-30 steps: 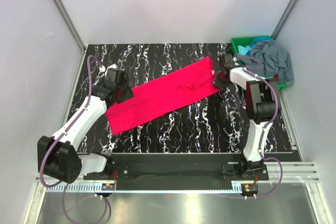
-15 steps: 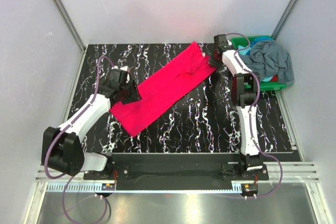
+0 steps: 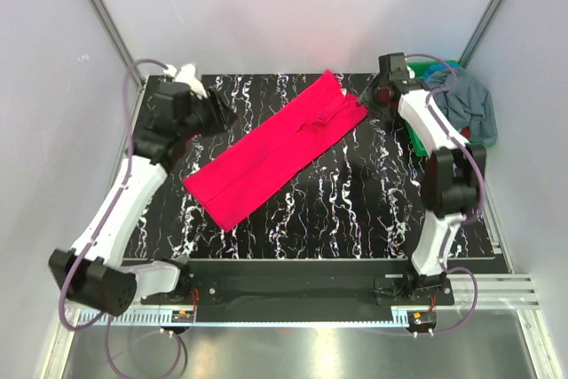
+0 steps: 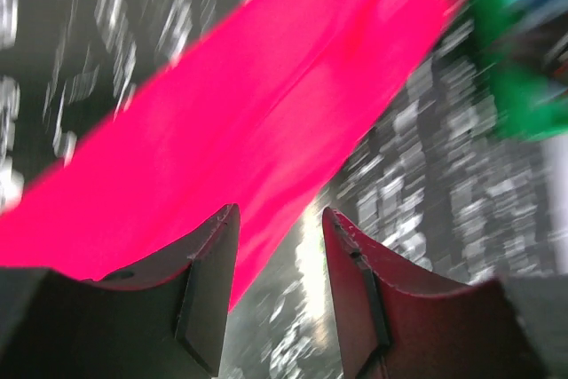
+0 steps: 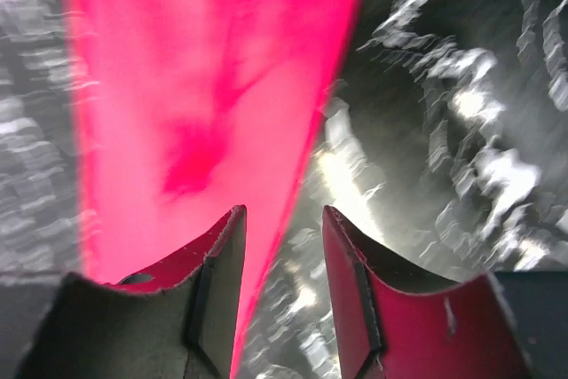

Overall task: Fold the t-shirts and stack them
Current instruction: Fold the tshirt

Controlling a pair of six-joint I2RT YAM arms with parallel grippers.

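Observation:
I should next move my right gripper back along the magenta t-shirt's near long edge, then lower it to the t-shirt's near corner (image 3: 228, 228), which is uncovered.
The magenta t-shirt (image 3: 280, 148) lies flat as a long folded strip, diagonal across the black marbled table, and also shows in the left wrist view (image 4: 240, 122) and the right wrist view (image 5: 204, 104). My left gripper (image 3: 220, 114) is open and empty, raised beyond the strip's far-left side (image 4: 280, 219). My right gripper (image 3: 371, 99) is open and empty just off the strip's far right corner (image 5: 282, 219). The slate grey-blue t-shirt (image 3: 466, 99) hangs over the green bin (image 3: 417, 135), with a bit of the light teal-blue t-shirt (image 3: 441, 75) showing in it.
The green bin stands at the table's far right corner by the right wall. White walls enclose the table on three sides. The arm bases sit on a rail (image 3: 302, 272) at the near edge.
Both grippers have let go of the magenta t-shirt and pulled away from it, the left up and to the far left, the right slightly right. The shirt now lies still on the table.

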